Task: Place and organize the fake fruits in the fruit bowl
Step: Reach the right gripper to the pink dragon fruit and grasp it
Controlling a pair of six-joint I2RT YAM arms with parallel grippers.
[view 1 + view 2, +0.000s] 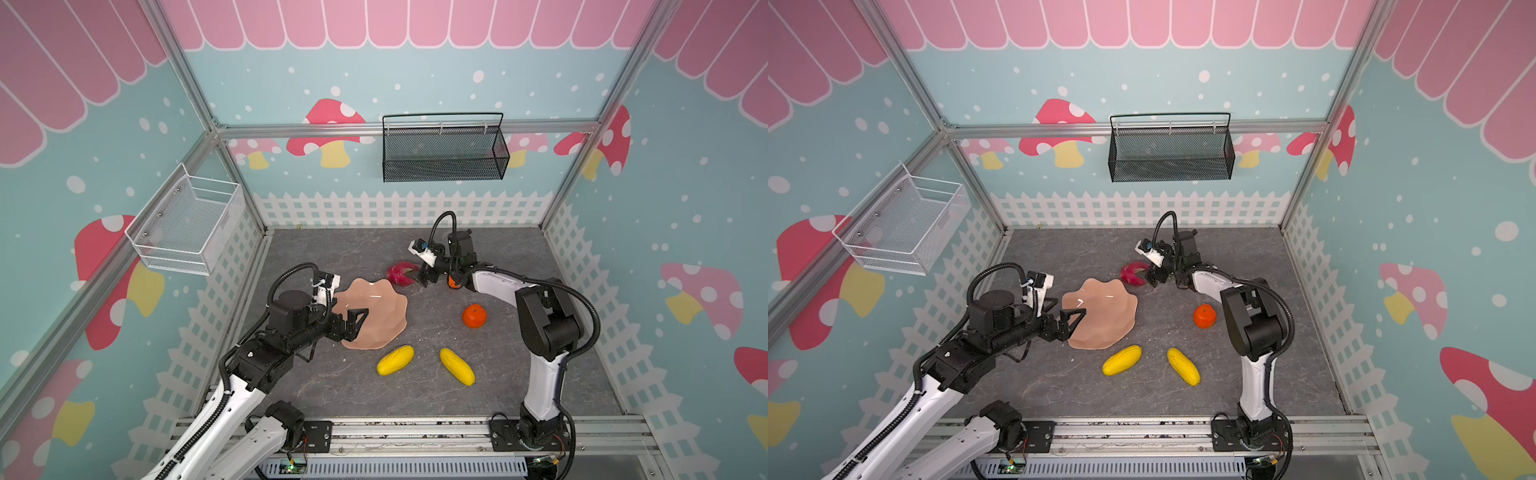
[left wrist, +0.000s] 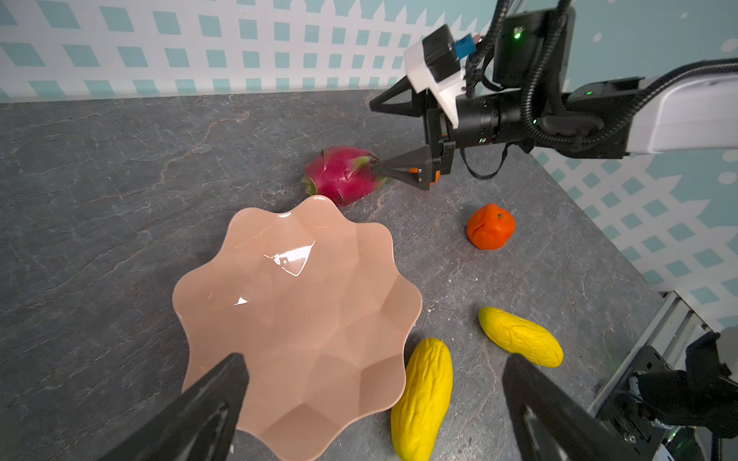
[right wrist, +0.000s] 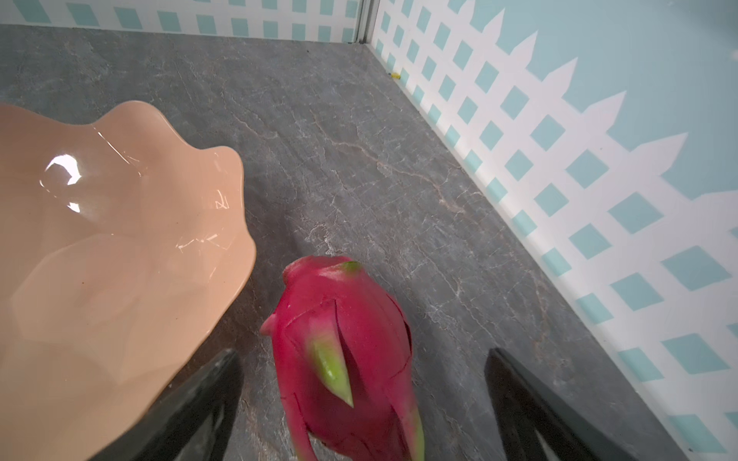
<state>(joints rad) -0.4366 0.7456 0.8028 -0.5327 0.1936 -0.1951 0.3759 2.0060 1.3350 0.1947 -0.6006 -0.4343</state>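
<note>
I need to move my right gripper gently down and along the fruit and close it across the dragon fruit's leafy end [image 1: 409,274] [image 3: 343,395], which is just below it, between its open fingers.
The peach-pink fruit bowl [image 1: 384,305] [image 1: 1108,320] [image 2: 303,319] [image 3: 100,259] stands empty left of centre. My left gripper [image 1: 359,322] [image 1: 1077,320] [image 2: 377,359] hovers open over its near-left rim. Just behind the bowl, the magenta dragon fruit [image 1: 399,272] [image 1: 1131,272] [image 2: 343,175] [image 3: 343,351] lies on the floor. My right gripper [image 1: 422,278] [image 1: 1152,278] [image 2: 373,137] [image 3: 363,355] is open, one finger on each side of the fruit's end. Two yellow fruits [image 1: 395,360] [image 1: 457,366] lie in front of the bowl. A larger orange fruit [image 1: 474,316] [image 2: 490,226] sits to the right. A smaller orange one [image 1: 452,282] peeks from behind the right arm.
A black mesh basket [image 1: 444,149] hangs on the back wall and a white wire basket [image 1: 187,224] on the left wall. Fence-printed walls close in the grey floor on three sides. An aluminium rail [image 1: 415,432] carries both arm bases at the front.
</note>
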